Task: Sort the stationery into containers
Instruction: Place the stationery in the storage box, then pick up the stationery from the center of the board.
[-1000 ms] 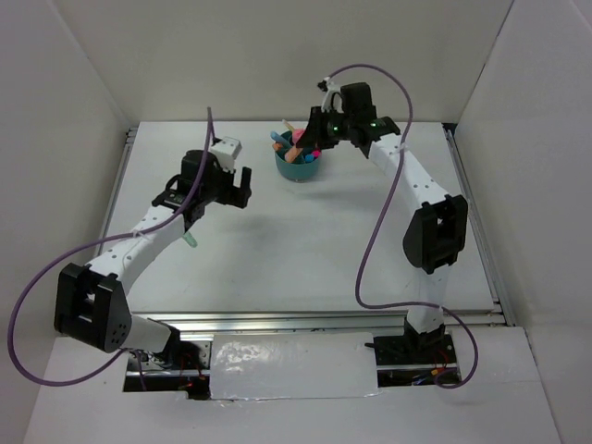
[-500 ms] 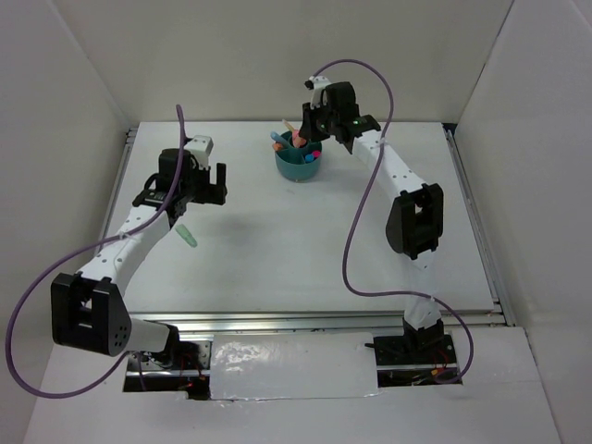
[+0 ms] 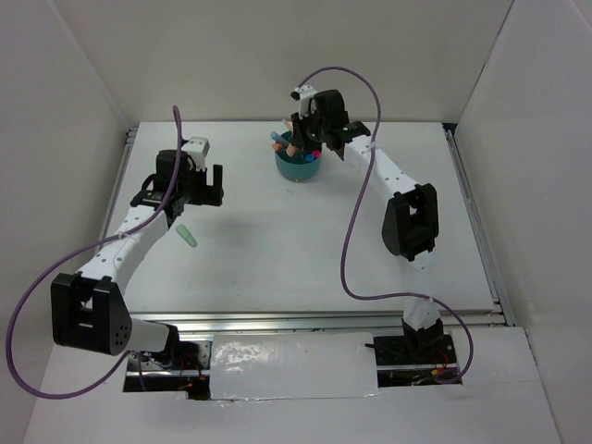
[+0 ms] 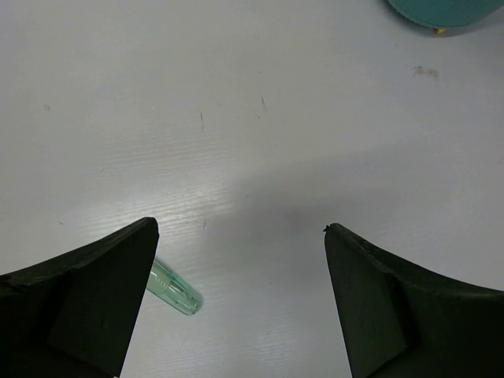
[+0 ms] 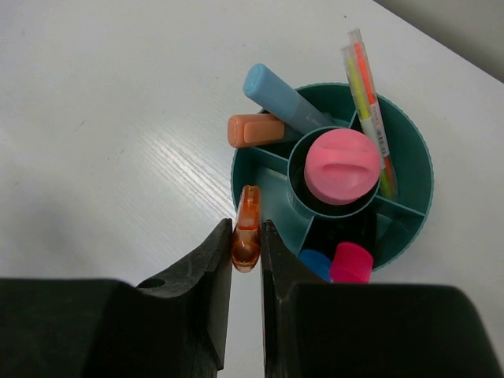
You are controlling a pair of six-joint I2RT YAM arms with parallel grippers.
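The left gripper moves back and left in the top view next, turning and lowering around the mint green pen (image 3: 188, 237) (image 4: 175, 290), which lies slanted outside its fingers.
The round teal organizer cup (image 5: 409, 150) (image 3: 298, 169) stands at the back middle of the table. It holds a pink-capped marker (image 5: 342, 165) in its centre well, and a light blue marker (image 5: 283, 94), an orange stub (image 5: 253, 130), thin yellow and orange pens (image 5: 366, 94), and a blue cap (image 5: 316, 264) and a magenta cap (image 5: 352, 264) in its outer compartments. My right gripper (image 5: 246, 236) (image 3: 303, 139) is shut on a translucent orange pen (image 5: 247, 228), above the cup's near-left rim. My left gripper (image 4: 240, 228) (image 3: 205, 183) is open and empty above the table. A mint green pen (image 4: 175, 290) (image 3: 188, 237) lies by its left finger.
White walls enclose the table on three sides. A metal rail (image 3: 324, 319) runs along the near edge, and purple cables loop from both arms.
My right gripper has moved down with the orange pen, above the cup. My left gripper has moved left and a little away from the cup.
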